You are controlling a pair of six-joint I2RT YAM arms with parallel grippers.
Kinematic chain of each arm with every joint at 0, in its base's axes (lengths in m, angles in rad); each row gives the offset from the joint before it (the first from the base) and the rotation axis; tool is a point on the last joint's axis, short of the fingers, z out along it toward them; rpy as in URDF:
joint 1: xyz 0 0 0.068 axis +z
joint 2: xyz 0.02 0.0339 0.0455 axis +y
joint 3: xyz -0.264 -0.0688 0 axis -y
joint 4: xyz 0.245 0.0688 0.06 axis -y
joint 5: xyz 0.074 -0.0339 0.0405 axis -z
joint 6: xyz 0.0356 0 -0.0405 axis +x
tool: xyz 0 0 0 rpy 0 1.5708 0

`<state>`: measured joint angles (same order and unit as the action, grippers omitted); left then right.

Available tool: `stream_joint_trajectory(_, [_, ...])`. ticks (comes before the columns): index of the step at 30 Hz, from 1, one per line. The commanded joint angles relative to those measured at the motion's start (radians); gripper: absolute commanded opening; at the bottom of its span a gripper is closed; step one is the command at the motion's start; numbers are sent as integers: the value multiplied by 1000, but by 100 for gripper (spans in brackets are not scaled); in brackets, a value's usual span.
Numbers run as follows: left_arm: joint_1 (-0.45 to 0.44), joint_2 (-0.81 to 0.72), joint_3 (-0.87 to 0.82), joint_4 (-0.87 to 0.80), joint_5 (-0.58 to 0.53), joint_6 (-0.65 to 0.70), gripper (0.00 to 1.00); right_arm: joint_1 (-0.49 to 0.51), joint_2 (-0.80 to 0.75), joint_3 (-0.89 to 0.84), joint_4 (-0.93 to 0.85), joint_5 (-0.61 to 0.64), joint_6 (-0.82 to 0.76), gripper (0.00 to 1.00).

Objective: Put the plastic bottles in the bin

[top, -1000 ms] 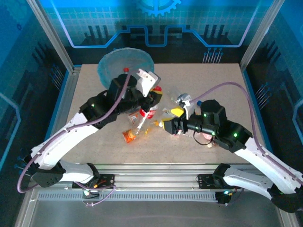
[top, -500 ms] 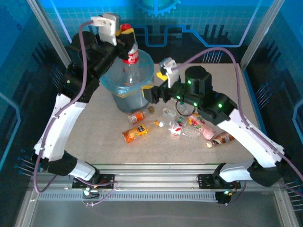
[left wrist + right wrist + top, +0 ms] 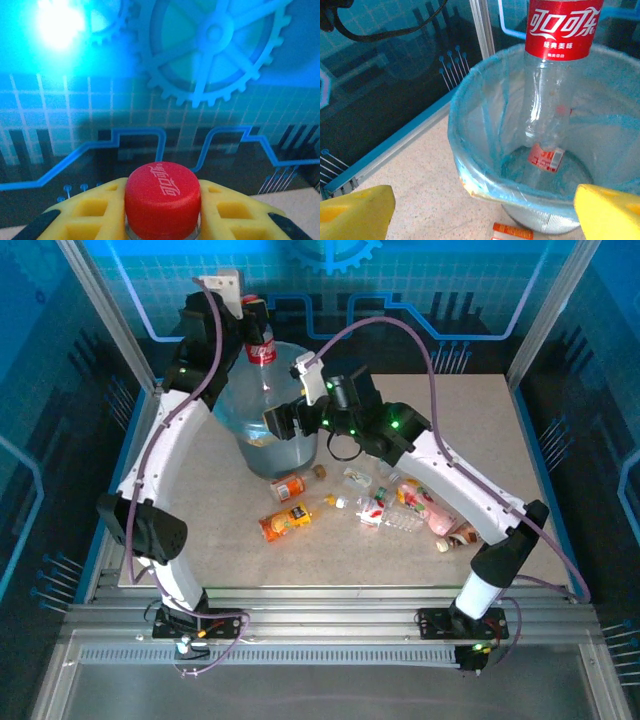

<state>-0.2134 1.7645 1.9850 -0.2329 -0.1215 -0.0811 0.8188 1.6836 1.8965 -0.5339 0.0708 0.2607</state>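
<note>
Next, the left gripper brings the bottle down toward the middle of the bin, then releases the cap.
My left gripper (image 3: 252, 308) (image 3: 162, 212) is raised high, shut on the red cap (image 3: 162, 197) of a clear bottle with a red label (image 3: 260, 348) (image 3: 565, 27). That bottle hangs upright over the bin (image 3: 240, 445) (image 3: 485, 175), a grey bucket lined with a light-blue bag. Another red-labelled bottle (image 3: 546, 157) lies at the bin's bottom. My right gripper (image 3: 285, 425) (image 3: 482, 215) stands open at the bin's near rim, nothing between its yellow fingers (image 3: 355, 212). Several more bottles lie on the table: orange ones (image 3: 288, 486) (image 3: 285, 523) and a cluster (image 3: 400, 508).
The bin stands at the table's back left, close to the metal frame post (image 3: 482, 25) and the blue back wall (image 3: 210, 60). An orange-labelled bottle (image 3: 512, 231) lies just in front of the bin. A brown bottle (image 3: 462, 535) lies farthest right.
My left arm has lifted the red-labelled bottle from the table to above the bin. My right arm has swung from the bottle pile to the bin's front rim and kept its jaws wide open.
</note>
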Motion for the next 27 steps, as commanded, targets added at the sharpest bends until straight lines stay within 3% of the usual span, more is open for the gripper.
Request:
stream_joint_trajectory(1, [7,0,-58,97,52,-33,0,6,-31,-20,-16,1,35,93])
stream_joint_trajectory(14, [12,83,-148,175,237,-125,6,-12,-194,-256,39,64,74,93])
stream_joint_trajectory(16, [12,96,-150,176,250,-133,16,-15,-217,-284,47,74,79,93])
stream_joint_trajectory(18, [12,102,-158,179,258,-141,34,-18,-237,-304,53,79,82,92])
stream_joint_trajectory(22, [12,107,-163,184,261,-149,55,-26,-257,-324,56,82,87,92])
stream_joint_trajectory(27, [13,100,-156,179,261,-154,64,-30,-259,-329,54,81,89,92])
